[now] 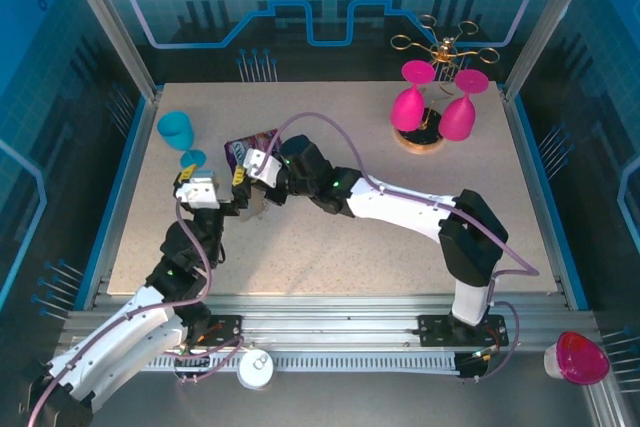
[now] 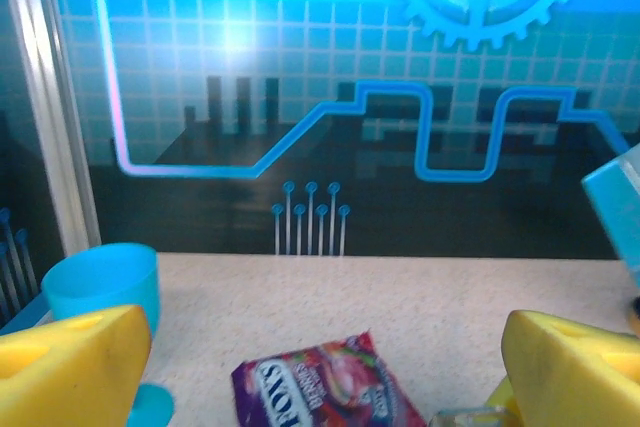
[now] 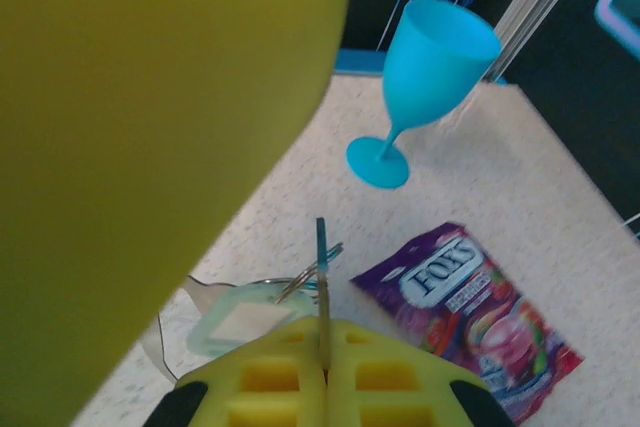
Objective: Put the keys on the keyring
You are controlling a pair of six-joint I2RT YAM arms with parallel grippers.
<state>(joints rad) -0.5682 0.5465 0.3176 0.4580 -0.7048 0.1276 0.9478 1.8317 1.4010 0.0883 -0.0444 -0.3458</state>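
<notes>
The right gripper draws back and down onto the bare table next and releases the key there. That clear part of the table lies below it, nearer my base.
My right gripper (image 3: 325, 335) (image 1: 257, 165) is shut on a key (image 3: 321, 247), a thin blade seen edge-on with a teal top that sticks up from between the yellow fingers. A thin silvery wire ring (image 3: 305, 275), the keyring as far as I can tell, crosses the key just above the fingertips. A pale teal tag (image 3: 243, 319) hangs in the air beside it. My left gripper (image 2: 320, 387) (image 1: 205, 191) stands open right next to the right one, with nothing between its fingers (image 2: 72, 367). One left finger (image 3: 150, 147) looms blurred over the right wrist view.
A purple sweet packet (image 2: 325, 387) (image 3: 475, 307) (image 1: 248, 149) lies just beyond both grippers. A blue goblet (image 1: 178, 135) (image 3: 425, 72) stands at the back left. Two pink goblets (image 1: 435, 102) hang upside down on a gold wire rack (image 1: 440, 47) at the back right.
</notes>
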